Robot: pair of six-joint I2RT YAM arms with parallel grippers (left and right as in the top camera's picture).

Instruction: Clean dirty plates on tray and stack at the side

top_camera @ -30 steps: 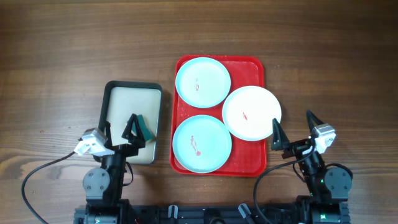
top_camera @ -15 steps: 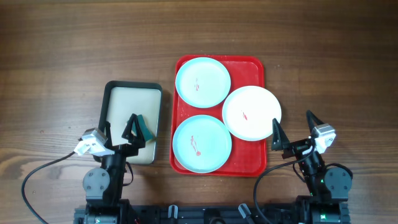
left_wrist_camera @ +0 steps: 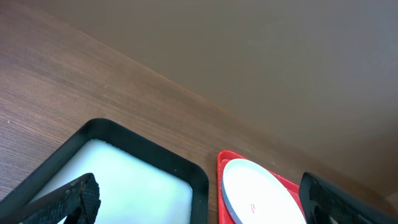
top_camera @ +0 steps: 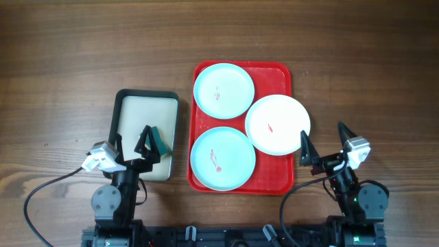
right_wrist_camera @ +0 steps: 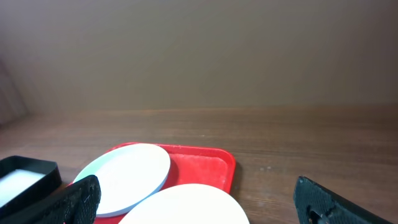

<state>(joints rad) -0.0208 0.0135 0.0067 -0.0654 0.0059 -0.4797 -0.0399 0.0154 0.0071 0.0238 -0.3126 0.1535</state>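
Note:
The front blue plate's rim is smear-free by the white plate, so my right gripper will tilt down and lower over the tray (top_camera: 285, 75) onto that part next.
A red tray (top_camera: 285, 75) lies at the table's centre with three plates on it, each with a small red smear. A pale blue plate (top_camera: 223, 90) is at the back, another pale blue plate (top_camera: 222, 158) at the front, and a white plate (top_camera: 277, 124) overhangs the right rim. My left gripper (top_camera: 130, 143) is open and empty over the front of the grey pan. My right gripper (top_camera: 322, 140) is open and empty just right of the white plate. The left wrist view shows a blue plate (left_wrist_camera: 261, 196); the right wrist view shows the back plate (right_wrist_camera: 127, 177) and white plate (right_wrist_camera: 183, 208).
A dark-rimmed grey metal pan (top_camera: 140, 113) sits left of the tray, with a teal sponge (top_camera: 160, 140) at its front right. It also shows in the left wrist view (left_wrist_camera: 143, 177). Bare wooden table (top_camera: 82, 48) surrounds everything.

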